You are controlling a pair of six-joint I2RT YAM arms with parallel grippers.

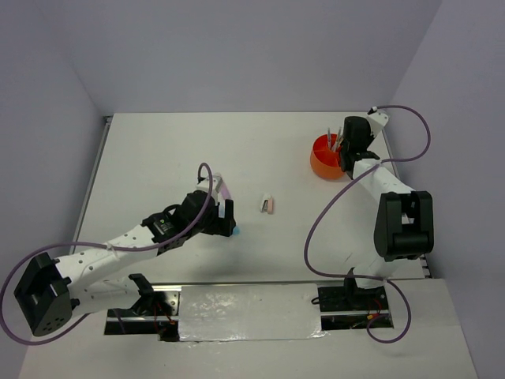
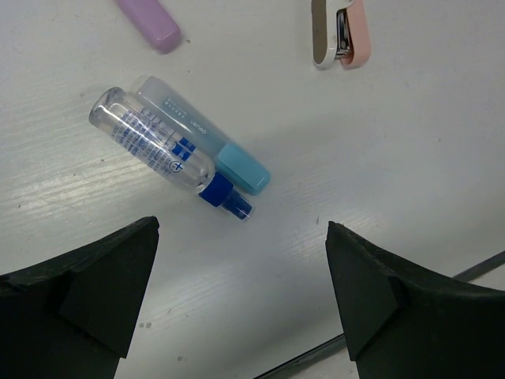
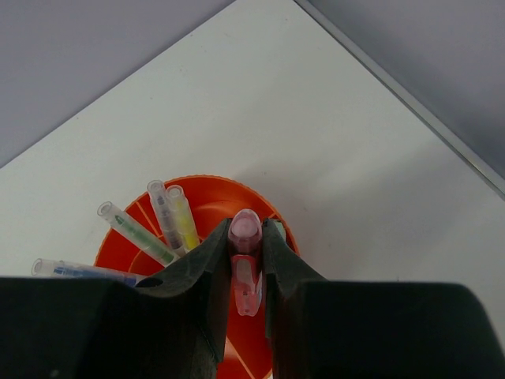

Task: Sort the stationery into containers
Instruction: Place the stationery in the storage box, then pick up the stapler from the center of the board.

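Note:
The left gripper moves to the right in the top view and down over the pink and white stapler-like piece next, as it lies clear of other things.
The round orange organiser stands at the far right; in the right wrist view it holds several thin pens, among them a green one and a yellow one. My right gripper is shut on a pink marker, upright over the organiser's rim. My left gripper is open and empty, well above the table. Ahead of it lie a clear bottle with a blue cap and, touching it, a teal-capped stick. A lilac stick lies farther off.
A small pink and white stapler-like piece lies mid-table, also in the left wrist view. The table's near edge runs close behind the left fingers. The back and right walls stand close to the organiser.

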